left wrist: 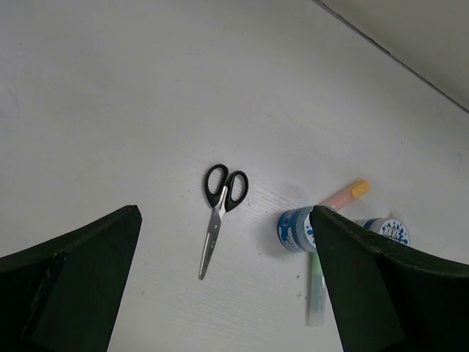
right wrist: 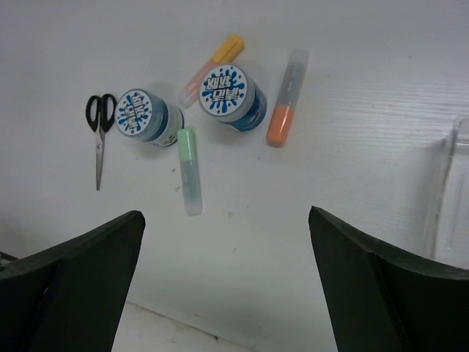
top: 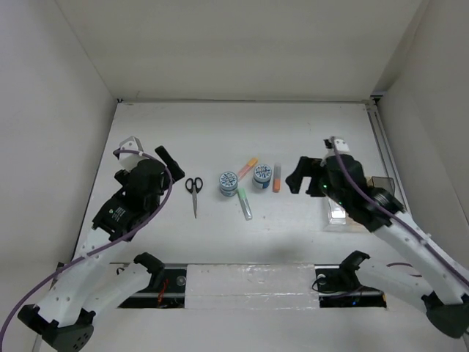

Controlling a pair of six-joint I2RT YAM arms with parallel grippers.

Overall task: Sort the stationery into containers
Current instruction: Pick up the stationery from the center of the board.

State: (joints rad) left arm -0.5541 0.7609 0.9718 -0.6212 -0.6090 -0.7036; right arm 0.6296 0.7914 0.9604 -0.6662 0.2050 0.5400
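I should move my right gripper to the left in the top view and go down around the blue-and-white cylinder (right wrist: 231, 95), which stands below it beside the orange marker.
Small black-handled scissors (top: 194, 188) lie left of two blue-and-white cylinders (top: 229, 182) (top: 262, 176). A pink-orange marker (top: 247, 167) lies between the cylinders, an orange marker (top: 277, 178) lies to their right, and a pale green marker (top: 245, 203) lies in front. The clear box (top: 338, 214) sits under my right arm; the wooden box beside it is partly hidden. My left gripper (top: 150, 154) hovers open, left of the scissors (left wrist: 220, 205). Right of the markers, my right gripper (top: 311, 163) hangs open and holds nothing. The right wrist view shows the green marker (right wrist: 189, 169) and the clear box's wall (right wrist: 451, 191).
White walls enclose the table on the left, back and right. A rail runs along the right wall (top: 381, 147). Both arm bases stand at the near edge beside a white strip (top: 249, 282).
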